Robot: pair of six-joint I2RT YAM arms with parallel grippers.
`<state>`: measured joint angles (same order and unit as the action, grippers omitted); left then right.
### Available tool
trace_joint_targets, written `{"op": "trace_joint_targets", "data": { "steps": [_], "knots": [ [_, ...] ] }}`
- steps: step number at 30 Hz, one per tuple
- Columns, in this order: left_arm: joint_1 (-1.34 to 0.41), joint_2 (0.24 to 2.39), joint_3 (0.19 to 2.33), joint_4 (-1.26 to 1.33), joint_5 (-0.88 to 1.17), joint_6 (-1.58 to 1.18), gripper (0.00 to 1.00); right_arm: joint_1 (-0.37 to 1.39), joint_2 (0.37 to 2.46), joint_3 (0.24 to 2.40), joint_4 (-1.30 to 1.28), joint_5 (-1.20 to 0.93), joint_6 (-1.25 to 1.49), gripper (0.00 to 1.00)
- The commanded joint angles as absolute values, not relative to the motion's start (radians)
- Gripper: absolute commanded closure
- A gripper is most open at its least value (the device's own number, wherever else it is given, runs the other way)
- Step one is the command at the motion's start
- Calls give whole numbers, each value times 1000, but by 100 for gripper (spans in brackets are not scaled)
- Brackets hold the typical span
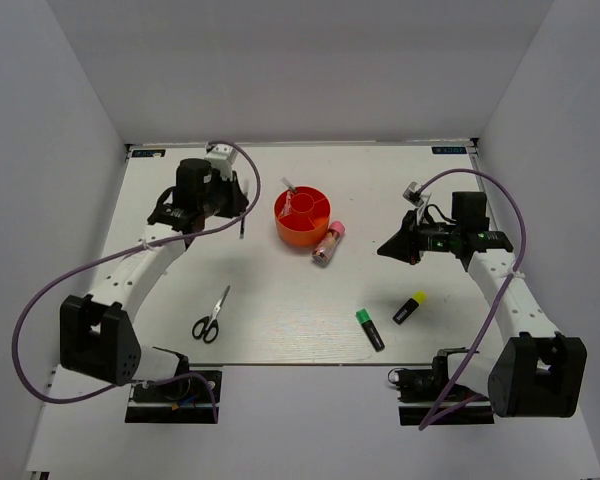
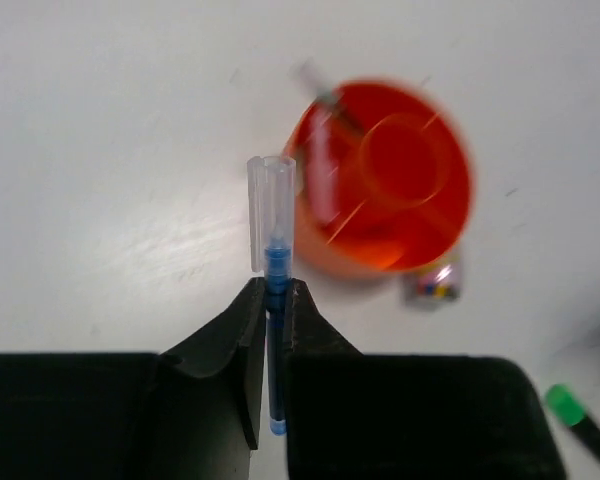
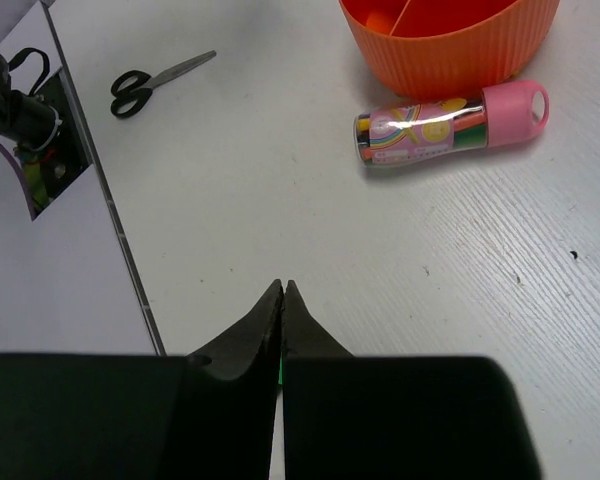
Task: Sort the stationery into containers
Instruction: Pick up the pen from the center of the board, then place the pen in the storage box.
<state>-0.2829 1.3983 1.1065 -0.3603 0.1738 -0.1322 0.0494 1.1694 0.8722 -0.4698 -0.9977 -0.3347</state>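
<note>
The blue pen, held level beside the tub, goes with my left gripper over the tub's far section [image 1: 303, 191] [image 2: 365, 106] next, tilts upright and is released there.
The orange divided tub [image 1: 302, 220] stands at the table's centre back, with a thin white pen [image 1: 289, 186] leaning out of it. My left gripper [image 1: 237, 212] is just left of the tub, shut on a blue pen with a clear cap [image 2: 271, 225], held above the table. The tub [image 2: 390, 190] is blurred in that view. The pink-capped clear tube [image 1: 328, 243] lies against the tub's right front, also in the right wrist view [image 3: 450, 125]. My right gripper [image 3: 283, 288] is shut and empty, right of the tube [image 1: 385, 249]. No erasers show.
Black-handled scissors [image 1: 211, 316] lie front left, also in the right wrist view [image 3: 155, 82]. A green highlighter [image 1: 370, 328] and a yellow highlighter [image 1: 410, 307] lie front right. White walls enclose the table on three sides.
</note>
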Motion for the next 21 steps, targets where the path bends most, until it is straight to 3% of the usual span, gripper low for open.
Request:
{"op": "trace_joint_targets", "data": {
  "steps": [1,11,21],
  "knots": [
    [-325,1351,1066,-16,290,-277,100,43,1175,871,-448,-1028,-321,100],
    [-382,1621,1121,642,292,-466,100,37,1190,854,-425,-1051,-318,100],
    [-408,1856,1265,753,255,-479,100,26,1206,850,-425,-1051,-331,100]
  ]
}}
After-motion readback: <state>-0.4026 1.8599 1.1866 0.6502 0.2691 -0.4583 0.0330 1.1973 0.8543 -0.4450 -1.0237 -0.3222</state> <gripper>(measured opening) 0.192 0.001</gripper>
